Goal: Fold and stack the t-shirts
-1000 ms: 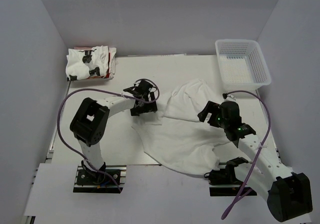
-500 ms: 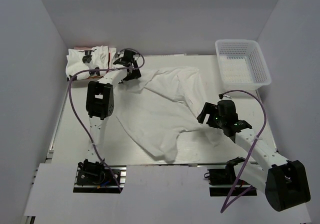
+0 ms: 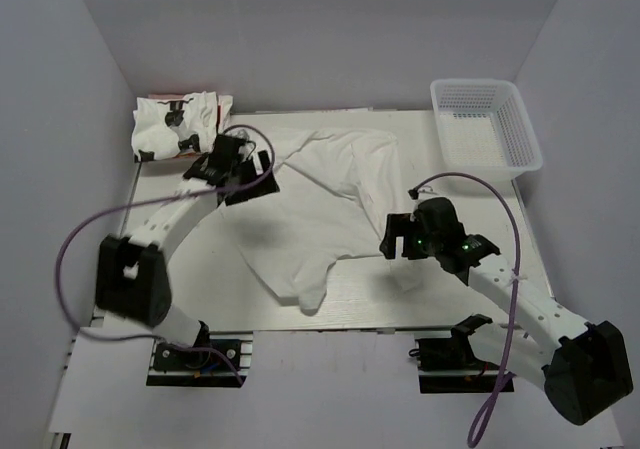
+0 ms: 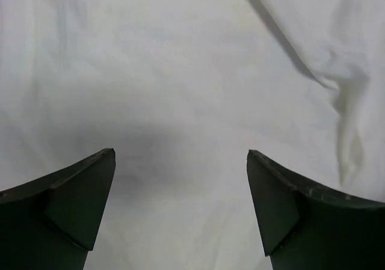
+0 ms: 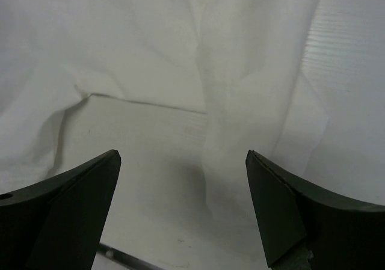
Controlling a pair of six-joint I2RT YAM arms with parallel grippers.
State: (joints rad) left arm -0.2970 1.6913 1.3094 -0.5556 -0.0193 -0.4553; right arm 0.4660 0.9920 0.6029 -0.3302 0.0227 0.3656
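The near end of the shirt's flap (image 3: pixel 405 277) (image 5: pixel 232 207) sticks out over bare table. My right gripper needs to move down and slightly back onto it next.
A white t-shirt (image 3: pixel 325 204) lies loosely spread and wrinkled, plain side up, across the middle of the table. A folded stack of white t-shirts with black and red prints (image 3: pixel 180 126) sits at the back left corner. My left gripper (image 3: pixel 254 176) is open and empty, just above the shirt's back left part. Its wrist view shows only white cloth (image 4: pixel 192 71) between the spread fingers (image 4: pixel 78 204). My right gripper (image 3: pixel 389 237) is open and empty over the shirt's right edge. Its wrist view shows cloth folds (image 5: pixel 234 101) and bare table (image 5: pixel 138 138).
A white plastic mesh basket (image 3: pixel 486 126) stands at the back right corner. The grey walls close in on the left, right and back. The table's front edge (image 3: pixel 330 331) runs just ahead of the shirt's lowest tip.
My left gripper has moved from the back edge beside the folded stack toward the front and now hovers open over the shirt. The shirt has settled flatter. My right gripper shifted slightly left.
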